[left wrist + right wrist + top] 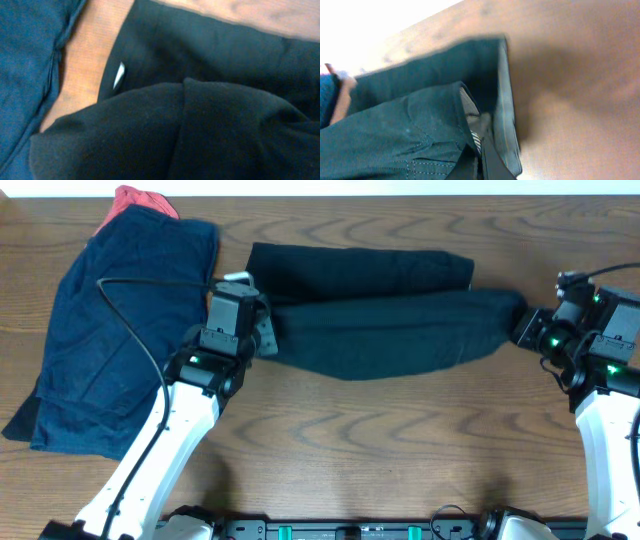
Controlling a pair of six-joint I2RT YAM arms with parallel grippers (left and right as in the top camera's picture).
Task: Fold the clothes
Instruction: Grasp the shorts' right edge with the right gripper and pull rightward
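The garment's edge in my right gripper needs to go outward and down onto that layer's far corner point(468, 260) point(499, 41) next, because the garment's far layer is still uncovered.
A black garment point(390, 330) lies stretched across the middle of the wooden table point(400, 470), folded lengthwise with its near layer over the far one. My left gripper point(265, 330) is at its left end. In the left wrist view the black cloth point(210, 130) fills the lower frame and hides the fingers. My right gripper point(522, 323) is at the garment's right end. In the right wrist view its fingers point(482, 160) are shut on the cloth's edge point(410, 135), beside a striped label.
A navy blue garment point(120, 330) lies spread at the left, also in the left wrist view point(25, 60). A red garment point(140, 200) peeks from under its far edge. A black cable loops over the navy cloth.
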